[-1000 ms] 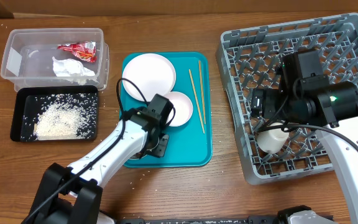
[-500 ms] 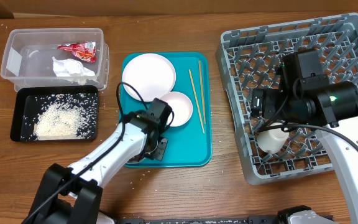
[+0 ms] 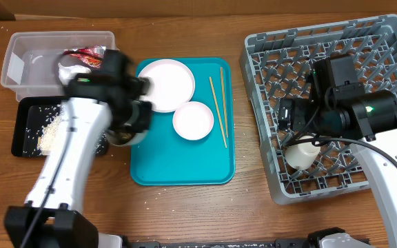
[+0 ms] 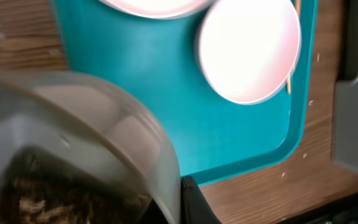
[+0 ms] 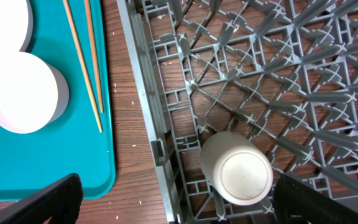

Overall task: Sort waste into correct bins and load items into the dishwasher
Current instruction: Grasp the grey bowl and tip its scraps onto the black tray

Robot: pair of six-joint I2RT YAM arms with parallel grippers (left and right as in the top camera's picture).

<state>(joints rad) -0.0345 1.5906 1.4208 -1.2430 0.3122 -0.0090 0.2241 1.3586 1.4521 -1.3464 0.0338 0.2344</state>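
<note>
The spot on the teal tray's near corner [image 3: 154,160] is bare. Next I will tip the food bits over the black tray [image 3: 26,110], then lower my left gripper onto that corner and let go.
My left gripper [image 3: 131,124] is shut on the rim of a small bowl [image 3: 120,138] with brown food bits inside [image 4: 92,137], held over the teal tray's left edge beside the black tray [image 3: 26,110] of rice crumbs [image 3: 50,131]. The clear tub [image 3: 19,65] holds the red wrapper [image 3: 81,54] and white napkin [image 3: 71,72], partly hidden by my arm. The white plate [image 3: 165,84] and another bowl [image 3: 193,120] sit on the teal tray. My right gripper [image 5: 185,205] is open over the grey rack [image 3: 391,41], above the small cup [image 5: 236,168] lying there.
The teal tray [image 3: 185,169] lies mid-table with two wooden chopsticks [image 3: 218,110] along its right side. Loose rice grains dot the wooden table around the tray. The rack's upright pegs surround the cup.
My left arm has swung from the tray's front left up and leftwards, carrying a bowl to the tray's left edge by the black tray. The right arm has not moved.
</note>
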